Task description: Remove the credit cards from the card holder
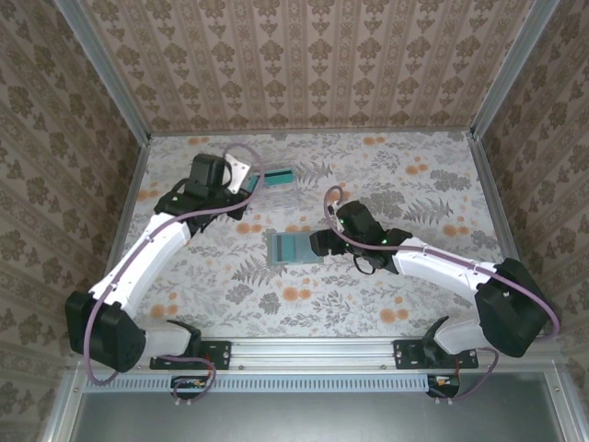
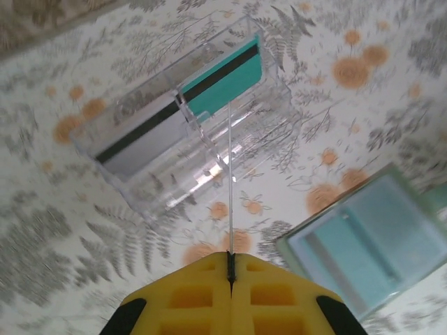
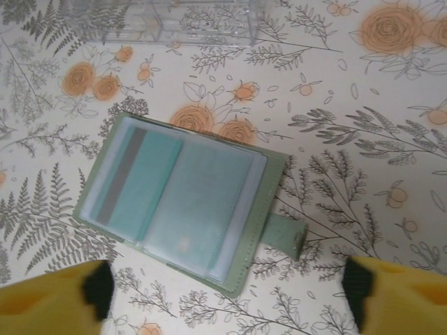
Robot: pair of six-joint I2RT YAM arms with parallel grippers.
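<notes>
The left gripper will next move its credit card outward with a turn, then down over the teal card in the clear box, and release it there, because one card already lies in that place.
The card holder (image 3: 185, 202) lies open on the table, green outside, with a teal credit card (image 3: 136, 181) in its left pocket and cloudy sleeves on its right. My right gripper (image 3: 227, 289) hovers just above its near edge, fingers wide apart and empty; from above, the right gripper (image 1: 317, 244) sits at the right edge of the card holder (image 1: 294, 247). My left gripper (image 2: 230, 257) is shut on a thin credit card (image 2: 229, 181) seen edge-on, held over the clear plastic box (image 2: 188, 118). That box holds a silver card (image 2: 140, 143) and a teal card (image 2: 227, 77).
The clear box (image 1: 279, 180) stands behind the card holder, with my left gripper (image 1: 241, 175) at its left side. Patterned walls enclose the table on three sides. Open tabletop lies to the right of my right arm and along the front edge.
</notes>
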